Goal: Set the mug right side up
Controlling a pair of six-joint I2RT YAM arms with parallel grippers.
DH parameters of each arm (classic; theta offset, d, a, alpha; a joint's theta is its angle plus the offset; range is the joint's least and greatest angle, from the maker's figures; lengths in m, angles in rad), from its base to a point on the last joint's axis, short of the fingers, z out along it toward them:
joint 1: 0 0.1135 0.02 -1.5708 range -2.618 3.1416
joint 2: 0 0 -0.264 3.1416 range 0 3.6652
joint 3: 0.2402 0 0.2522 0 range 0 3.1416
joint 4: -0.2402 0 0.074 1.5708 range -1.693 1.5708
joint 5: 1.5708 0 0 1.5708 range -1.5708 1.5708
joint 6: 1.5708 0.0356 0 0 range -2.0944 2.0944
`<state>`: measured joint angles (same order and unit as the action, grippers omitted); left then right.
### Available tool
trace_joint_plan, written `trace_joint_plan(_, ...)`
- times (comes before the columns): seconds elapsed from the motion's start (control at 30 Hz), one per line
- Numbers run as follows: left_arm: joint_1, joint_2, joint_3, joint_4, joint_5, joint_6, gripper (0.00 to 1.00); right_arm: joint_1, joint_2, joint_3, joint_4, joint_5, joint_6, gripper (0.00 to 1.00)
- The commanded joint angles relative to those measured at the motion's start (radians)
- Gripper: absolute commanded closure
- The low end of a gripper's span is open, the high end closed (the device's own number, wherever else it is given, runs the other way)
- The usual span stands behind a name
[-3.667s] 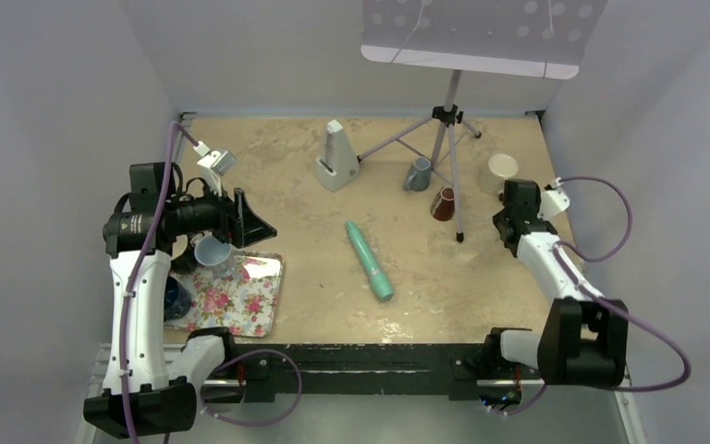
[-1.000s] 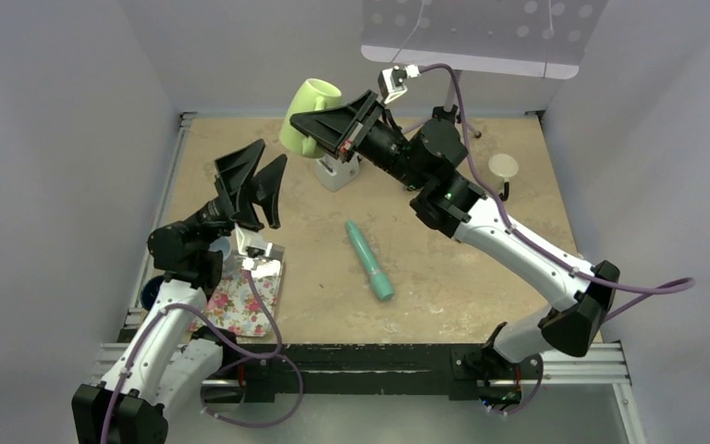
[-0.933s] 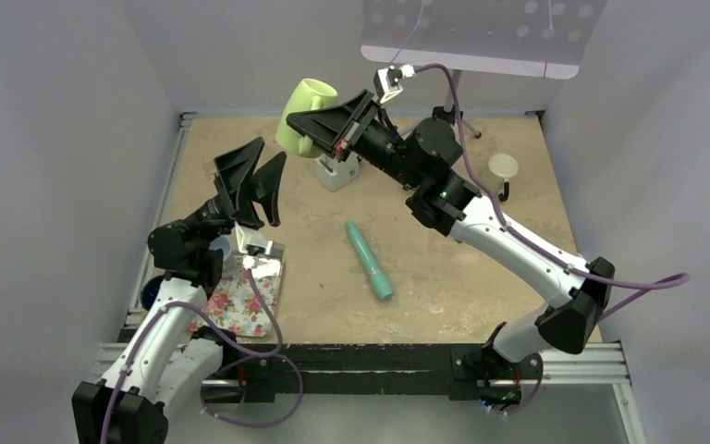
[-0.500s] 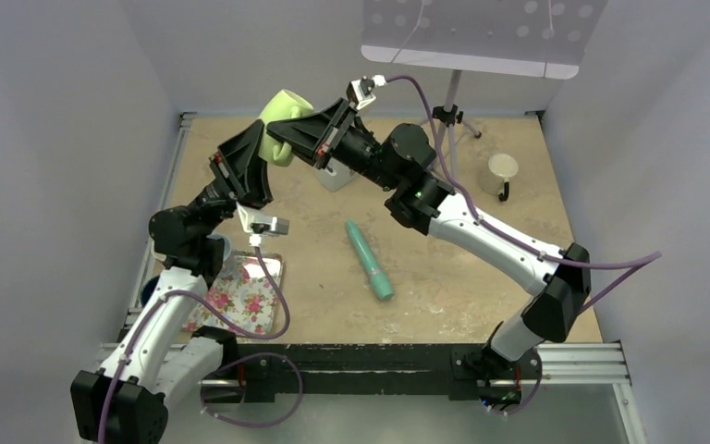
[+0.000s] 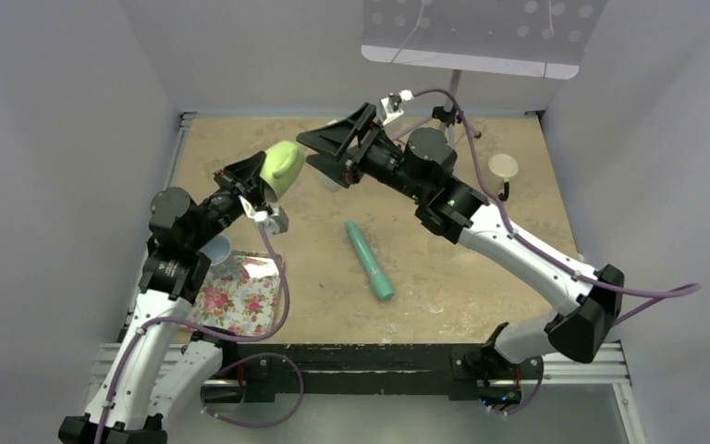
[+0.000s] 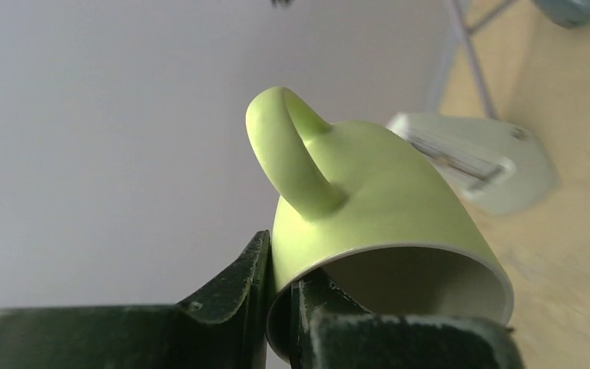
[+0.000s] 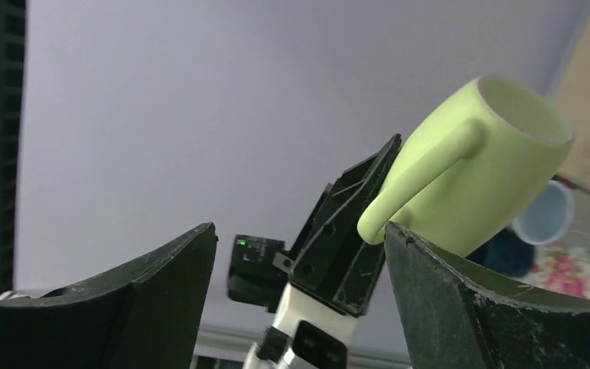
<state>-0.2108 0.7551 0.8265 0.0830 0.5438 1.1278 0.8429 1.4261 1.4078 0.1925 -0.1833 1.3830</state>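
The robot needs to lower its left gripper to the floral tray's far corner [image 5: 256,266], which is below and back of it, tilt the fingers down so the mug's opening faces up, and let go.
A light green mug [image 5: 282,169] hangs in the air above the table's left half, tilted. My left gripper [image 5: 257,183] is shut on its rim. In the left wrist view the mug [image 6: 369,200] has its handle on top, and my left gripper [image 6: 280,257] pinches the wall with one finger inside and one outside. My right gripper [image 5: 307,153] stands open just right of the mug, apart from it. The right wrist view shows the mug [image 7: 499,169] beyond the open right gripper [image 7: 299,231], with nothing between the fingers.
A teal tube [image 5: 370,260] lies mid-table. A floral tray [image 5: 240,301] and a small blue cup [image 5: 214,250] sit at the near left. A white mug [image 5: 502,168] stands at the right, by the legs of a tripod stand [image 5: 444,120]. A pale wedge-shaped object [image 6: 476,161] stands behind the mug.
My right gripper carried the mug leftward and let go, opening wide. My left gripper rose, shut on the mug's rim, and now holds it alone, lower and further left.
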Motion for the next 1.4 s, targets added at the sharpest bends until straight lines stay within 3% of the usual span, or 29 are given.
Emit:
trace_joint_plan(0.0,0.007,-0.009,0.155,-0.567,-0.128,-0.08,1.0,-0.004,-0.083,-0.045,-0.259,0.115,-0.2,0.15)
trace_joint_plan(0.17,0.016,0.145,0.272,-1.122,-0.226,-0.265,1.0,-0.004,-0.196,-0.112,-0.402,0.296,-0.315,0.12)
trace_joint_plan(0.27,0.043,0.276,0.279,-1.27,-0.227,-0.365,1.0,-0.004,-0.255,-0.139,-0.458,0.362,-0.355,0.12)
trace_joint_plan(0.37,0.063,0.394,0.29,-1.31,-0.241,-0.454,1.0,-0.005,-0.3,-0.17,-0.468,0.393,-0.365,0.11)
trace_joint_plan(0.47,0.091,0.453,0.266,-1.248,-0.279,-0.503,1.0,-0.005,-0.339,-0.203,-0.459,0.401,-0.36,0.1)
trace_joint_plan(0.57,0.093,0.464,0.189,-1.117,-0.38,-0.484,1.0,-0.004,-0.369,-0.239,-0.448,0.4,-0.348,0.1)
trace_joint_plan(0.7,0.096,0.535,0.161,-1.061,-0.454,-0.462,1.0,-0.004,-0.398,-0.28,-0.429,0.404,-0.341,0.11)
trace_joint_plan(0.97,0.098,0.617,0.144,-0.874,-0.503,-0.423,1.0,-0.005,-0.443,-0.319,-0.476,0.449,-0.334,0.11)
trace_joint_plan(1.23,0.107,0.644,0.126,-0.898,-0.438,-0.358,1.0,-0.005,-0.487,-0.349,-0.486,0.483,-0.313,0.11)
trace_joint_plan(1.27,0.109,0.641,0.122,-0.902,-0.43,-0.345,0.97,-0.005,-0.489,-0.348,-0.489,0.487,-0.312,0.11)
trace_joint_plan(1.37,0.111,0.633,0.118,-0.89,-0.442,-0.338,0.69,-0.005,-0.495,-0.348,-0.494,0.497,-0.319,0.11)
